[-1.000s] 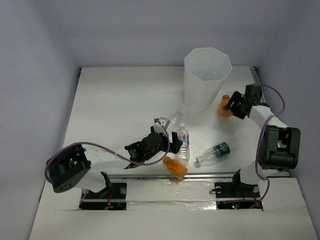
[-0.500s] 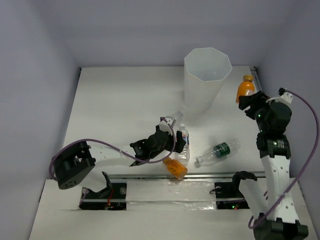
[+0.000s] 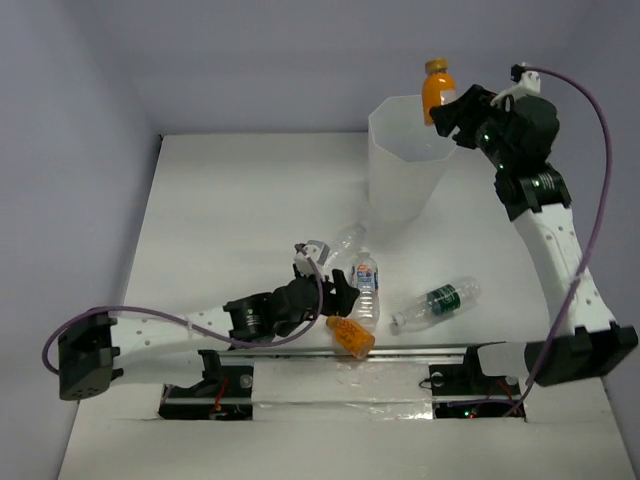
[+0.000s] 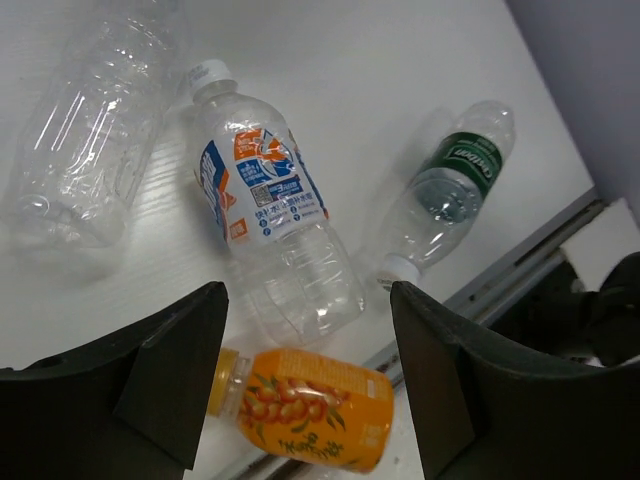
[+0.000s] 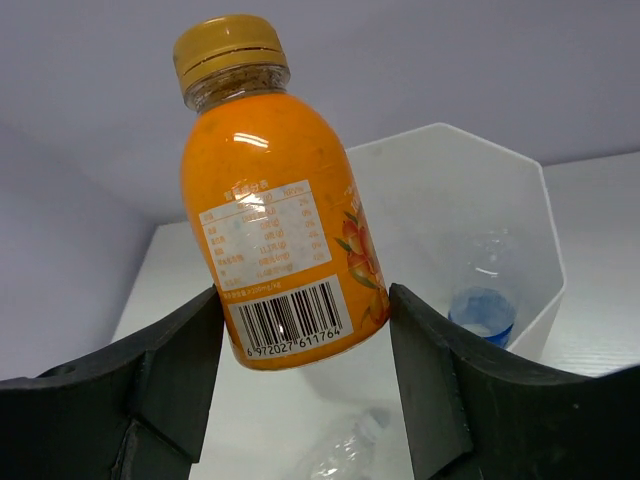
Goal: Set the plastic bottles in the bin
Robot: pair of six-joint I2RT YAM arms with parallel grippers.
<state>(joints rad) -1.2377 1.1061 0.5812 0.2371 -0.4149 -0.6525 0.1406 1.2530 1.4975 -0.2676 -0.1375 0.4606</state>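
Observation:
The left gripper moves outward next and lowers open fingers around the plain clear bottle's far end (image 3: pixel 353 236), as that end lies outward past the blue-labelled bottle's cap.
My right gripper (image 3: pixel 452 108) is shut on a short orange bottle (image 3: pixel 434 88) and holds it upright above the far right rim of the white bin (image 3: pixel 398 180). In the right wrist view the orange bottle (image 5: pixel 275 220) sits between the fingers, and a blue-labelled bottle (image 5: pixel 485 305) lies inside the bin (image 5: pixel 548 250). My left gripper (image 3: pixel 335 300) is open, low over the table. Below its fingers (image 4: pixel 170 370) lies a second orange bottle (image 4: pixel 305 420). A blue-labelled bottle (image 4: pixel 265 200), a plain clear one (image 4: pixel 85 140) and a green-labelled one (image 4: pixel 450 180) lie beyond it.
A metal rail (image 3: pixel 420 352) runs along the table's near edge, just beside the lying orange bottle (image 3: pixel 350 335). The green-labelled bottle (image 3: pixel 437 303) lies right of the blue-labelled one (image 3: pixel 367 285). Grey walls close in the table on three sides.
My right arm has lifted the orange bottle from the table right of the bin up to above its rim. My left gripper has shifted slightly nearer, over the lying orange bottle.

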